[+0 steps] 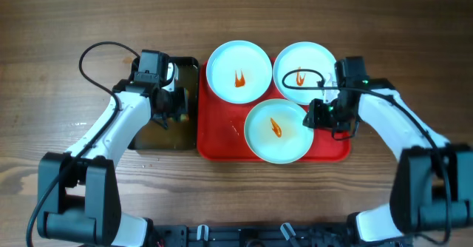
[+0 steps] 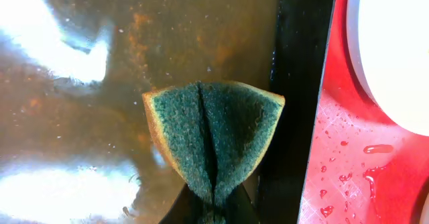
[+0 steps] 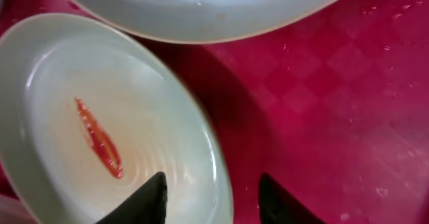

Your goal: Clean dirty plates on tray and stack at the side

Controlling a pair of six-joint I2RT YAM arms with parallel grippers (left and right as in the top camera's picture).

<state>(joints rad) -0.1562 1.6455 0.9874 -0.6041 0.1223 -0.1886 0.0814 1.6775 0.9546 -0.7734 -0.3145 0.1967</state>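
The left gripper wipes the sponge (image 2: 213,133) over the front plate next, since that plate bears a smear. It then returns and lowers to release the sponge in the black tray's water (image 2: 208,53).
Three white plates sit on the red tray (image 1: 222,140), each with an orange-red smear: one at the back left (image 1: 238,71), one at the back right (image 1: 303,69), one at the front (image 1: 276,131). My right gripper (image 1: 319,115) is open, its fingers astride the front plate's right rim (image 3: 201,137), one finger over the plate, one over the tray (image 3: 322,103). My left gripper (image 1: 171,108) is shut on a folded green sponge (image 2: 213,133) above the black tray (image 2: 295,83).
The black tray (image 1: 166,137) holds brownish water and lies left of the red tray. Water drops dot the red tray (image 2: 348,170). A black cable loops over the back right plate (image 1: 299,80). Wooden table all round.
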